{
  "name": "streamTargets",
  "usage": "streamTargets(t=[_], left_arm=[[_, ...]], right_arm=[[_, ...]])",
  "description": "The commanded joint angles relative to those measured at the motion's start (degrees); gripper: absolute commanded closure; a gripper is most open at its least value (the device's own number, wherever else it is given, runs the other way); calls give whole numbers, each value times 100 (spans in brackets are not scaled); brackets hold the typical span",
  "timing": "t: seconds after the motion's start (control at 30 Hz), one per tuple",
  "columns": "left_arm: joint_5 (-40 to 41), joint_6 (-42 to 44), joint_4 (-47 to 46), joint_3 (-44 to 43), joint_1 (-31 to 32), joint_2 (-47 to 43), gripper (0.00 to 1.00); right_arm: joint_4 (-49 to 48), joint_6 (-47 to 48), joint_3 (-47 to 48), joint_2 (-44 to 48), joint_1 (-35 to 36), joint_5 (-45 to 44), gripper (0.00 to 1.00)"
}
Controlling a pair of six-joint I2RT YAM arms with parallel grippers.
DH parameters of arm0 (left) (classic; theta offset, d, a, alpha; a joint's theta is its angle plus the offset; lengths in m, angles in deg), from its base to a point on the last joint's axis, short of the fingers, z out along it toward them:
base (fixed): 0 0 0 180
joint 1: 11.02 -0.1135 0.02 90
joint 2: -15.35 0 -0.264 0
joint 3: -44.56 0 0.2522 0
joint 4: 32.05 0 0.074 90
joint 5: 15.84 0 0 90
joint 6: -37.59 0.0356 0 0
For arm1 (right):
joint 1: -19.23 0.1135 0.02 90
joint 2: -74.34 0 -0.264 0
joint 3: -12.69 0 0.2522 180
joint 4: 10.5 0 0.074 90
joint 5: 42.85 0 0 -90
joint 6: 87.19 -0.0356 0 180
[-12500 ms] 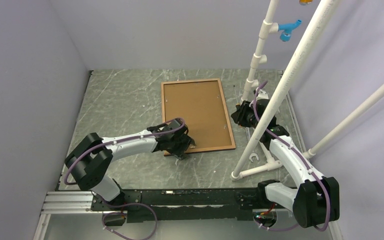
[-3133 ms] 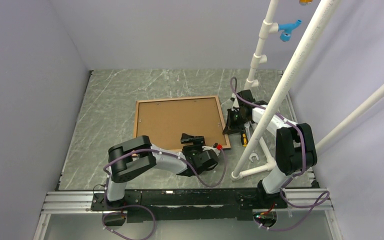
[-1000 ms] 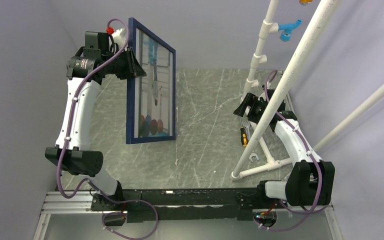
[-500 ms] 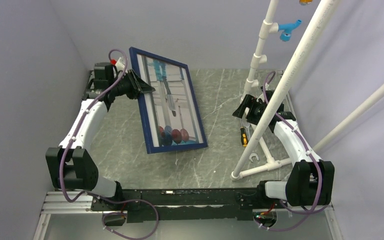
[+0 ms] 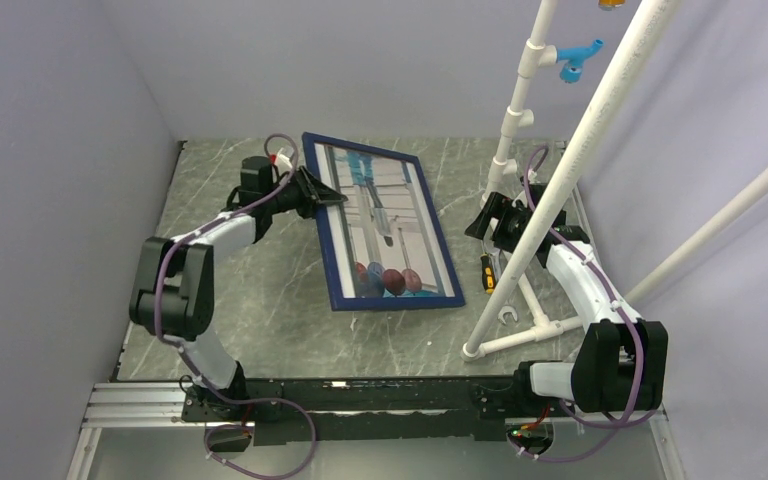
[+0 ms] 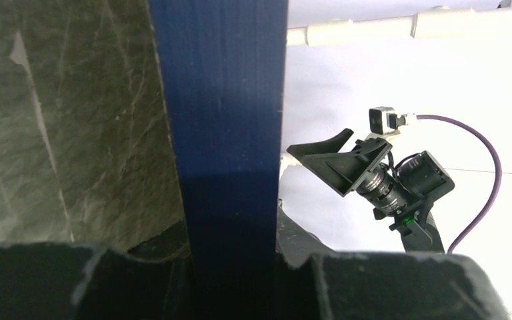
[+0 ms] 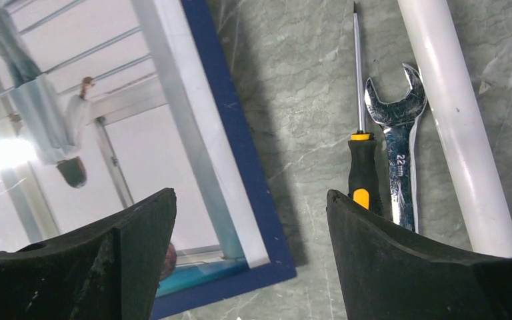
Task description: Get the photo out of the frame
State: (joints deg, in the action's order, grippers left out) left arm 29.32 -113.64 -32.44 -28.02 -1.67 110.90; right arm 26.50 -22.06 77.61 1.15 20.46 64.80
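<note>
The side with the held rim is still lifted, so I will next move my left gripper down toward the right in the top view and let go of the rim on the tabletop.
The navy-blue frame sits tilted in mid-table with its picture side up. The photo shows inside it: white columns, teal water, red and blue balls near the bottom. My left gripper is shut on the frame's upper-left rim, which is lifted. In the left wrist view the blue frame edge runs straight out from between the left gripper fingers. My right gripper hangs open beside the frame's right edge. In its wrist view, the right gripper has the frame corner and the photo below it.
A screwdriver with a black and yellow handle and a wrench lie just right of the frame, against a white pipe. The white pipe stand rises on the right over my right arm. Grey walls enclose the table.
My left arm has swung the frame down and to the right, from upright and high at the left to tilted low over mid-table, picture side up. The right arm has stayed put.
</note>
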Motion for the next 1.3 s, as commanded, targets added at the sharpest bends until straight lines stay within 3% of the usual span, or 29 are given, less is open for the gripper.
streamTargets(t=[0.0, 0.17, 0.4, 0.5, 0.77, 0.87, 0.9, 0.93, 1.1, 1.17, 1.27], left_arm=[[-505, -671, -2027, -79, 165, 437, 100], [-627, -1030, -2742, -157, 300, 1198, 100], [-577, -995, -2867, -218, 355, 1909, 100], [-514, -755, -2581, -269, 419, 2039, 100], [-409, -124, -1574, -688, 595, 2288, 88], [-273, 161, -984, -763, 590, 2245, 74], [-187, 274, -736, -776, 587, 2185, 56], [-98, 473, -395, -809, 586, 2120, 44], [909, 1910, 1738, -1213, 586, 1634, 9], [1270, 2364, 2376, -1371, 592, 1487, 2], [1888, 2840, 3176, -1617, 683, 1345, 1]], right_arm=[[-254, 88, -38, 20, 17, -133, 16], [-292, 96, -66, -32, 16, -135, 16], [-312, 104, -88, -104, 17, -131, 16], [-329, 113, -97, -125, 17, -117, 16], [-336, 121, -95, -223, 23, -102, 16], [-332, 138, -93, -207, 35, -130, 16], [-325, 142, -89, -217, 44, -135, 16], [-317, 147, -81, -227, 48, -145, 16], [-357, 166, -106, -245, 108, -206, 16], [-364, 177, -93, -279, 145, -233, 16], [-416, 183, -75, -365, 212, -272, 16]])
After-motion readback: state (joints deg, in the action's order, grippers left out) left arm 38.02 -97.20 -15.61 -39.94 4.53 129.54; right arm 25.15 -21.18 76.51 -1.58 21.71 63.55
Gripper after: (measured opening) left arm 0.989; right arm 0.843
